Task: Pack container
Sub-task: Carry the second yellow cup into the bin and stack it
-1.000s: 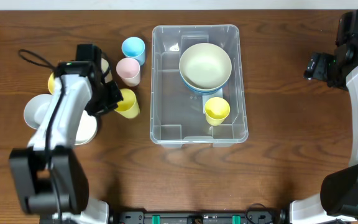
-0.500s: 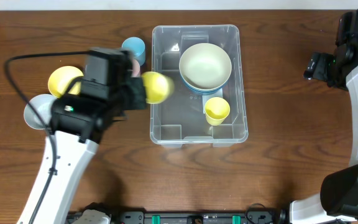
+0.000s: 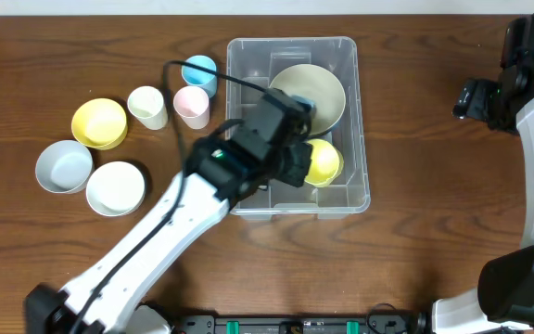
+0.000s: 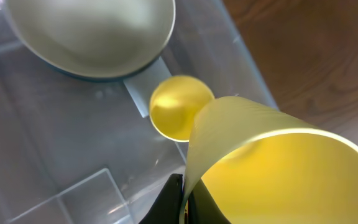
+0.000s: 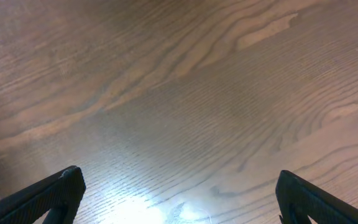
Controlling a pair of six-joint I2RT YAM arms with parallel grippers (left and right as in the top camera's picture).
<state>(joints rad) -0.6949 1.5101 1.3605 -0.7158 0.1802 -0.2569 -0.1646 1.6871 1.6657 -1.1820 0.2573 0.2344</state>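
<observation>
The yellow cup in the bin stands open below the held one, so my left gripper needs to move down and slightly outward over its opening [image 4: 179, 107] and release.
The clear container [image 3: 290, 42] stands mid-table. Inside it are a cream bowl [image 3: 327, 88] over a blue one and a yellow cup [image 4: 180, 107] near its front right corner. My left gripper [image 3: 295, 162] reaches into the bin, shut on the wall of a second yellow cup [image 3: 323, 162]. In the left wrist view the gripper [image 4: 184, 194] pinches that held cup [image 4: 284, 174] by its rim, just above and beside the cup in the bin. The right gripper [image 3: 476, 97] hangs open over bare wood at the far right, its fingers [image 5: 55, 190] wide apart.
Left of the container stand a blue cup [image 3: 198, 72], a pink cup [image 3: 191, 105] and a cream cup [image 3: 146, 105]. Further left lie a yellow bowl [image 3: 98, 122], a pale grey bowl [image 3: 63, 165] and a cream bowl [image 3: 116, 186].
My left arm has carried the yellow cup from the table left of the container across into it, to above the yellow cup inside. The right arm has not moved.
</observation>
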